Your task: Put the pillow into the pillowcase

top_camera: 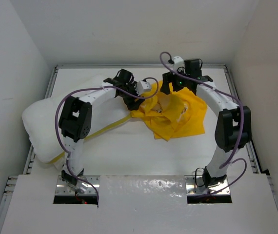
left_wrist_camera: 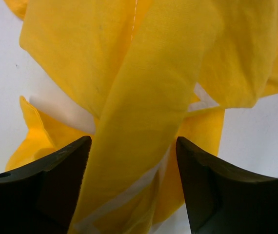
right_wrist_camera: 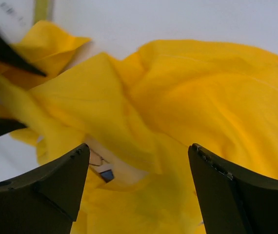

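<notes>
The right gripper moves down and toward the left gripper onto the pillowcase's raised peak (top_camera: 165,96) (right_wrist_camera: 146,153) next, because that fold stands up between the right gripper's open fingers.
The pillow (top_camera: 44,127), plump and white, lies at the table's left edge, with its yellow strip (top_camera: 105,127) trailing toward the middle. The pillowcase (top_camera: 180,116) is a crumpled yellow heap right of centre. My left gripper (top_camera: 140,95) hangs at the heap's left tip. In the left wrist view the left gripper (left_wrist_camera: 134,142) is open, and a fold of the pillowcase (left_wrist_camera: 144,97) hangs loose between its fingers. My right gripper (top_camera: 171,88) sits over the heap's far edge. In the right wrist view the right gripper (right_wrist_camera: 138,148) stands open above the pillowcase (right_wrist_camera: 202,97), gripping nothing.
White walls enclose the table (top_camera: 129,156) on three sides, with metal rails (top_camera: 236,97) along its edges. A shiny plate (top_camera: 144,187) covers the near edge between the arm bases. Purple cables (top_camera: 61,109) loop off both arms. The left gripper's dark fingers (right_wrist_camera: 2,48) show at the right wrist view's left edge.
</notes>
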